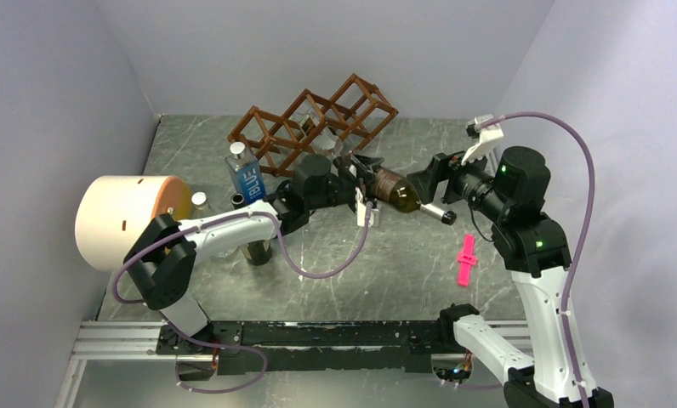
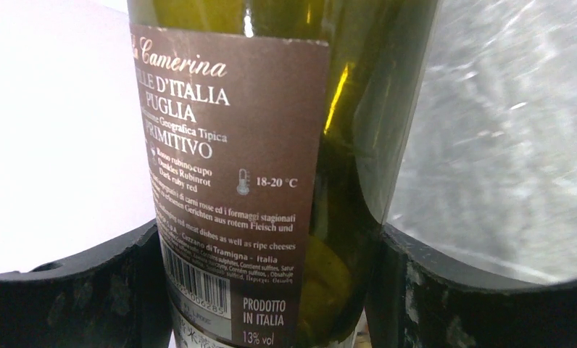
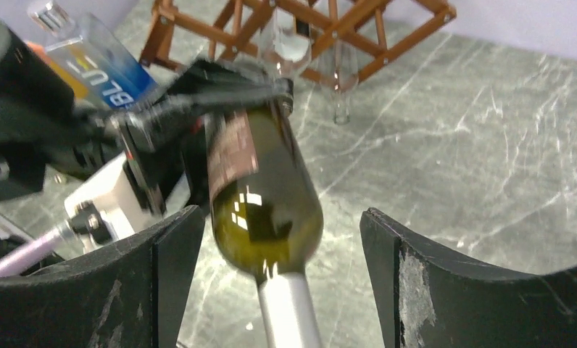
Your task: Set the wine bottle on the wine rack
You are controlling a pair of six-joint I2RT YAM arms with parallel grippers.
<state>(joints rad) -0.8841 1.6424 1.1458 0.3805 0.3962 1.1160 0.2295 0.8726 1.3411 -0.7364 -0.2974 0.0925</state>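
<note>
The right gripper moves back and in toward the bottle's shoulder next, then closes on the silver-capped neck (image 1: 435, 212) (image 3: 288, 307), which juts free of my left gripper's hold.
The wine bottle (image 1: 399, 189) is dark green glass with a brown label and a silver-capped neck. It hangs roughly level above the table, just in front of the reddish-brown wine rack (image 1: 314, 123). My left gripper (image 1: 362, 183) is shut on its labelled body (image 2: 271, 181), with a finger pressed against each side. My right gripper (image 1: 430, 185) is open near the neck end. In the right wrist view its fingers (image 3: 177, 246) stand wide of the bottle (image 3: 264, 203) without touching it. The rack (image 3: 322, 29) lies beyond.
A blue-labelled bottle (image 1: 246, 174) stands left of the rack, and a clear glass bottle (image 3: 293, 36) lies in the rack. A large cream cylinder (image 1: 127, 221), a small clear bottle (image 1: 201, 202) and a dark bottle (image 1: 256, 251) sit at left. A pink tool (image 1: 467, 259) lies at right.
</note>
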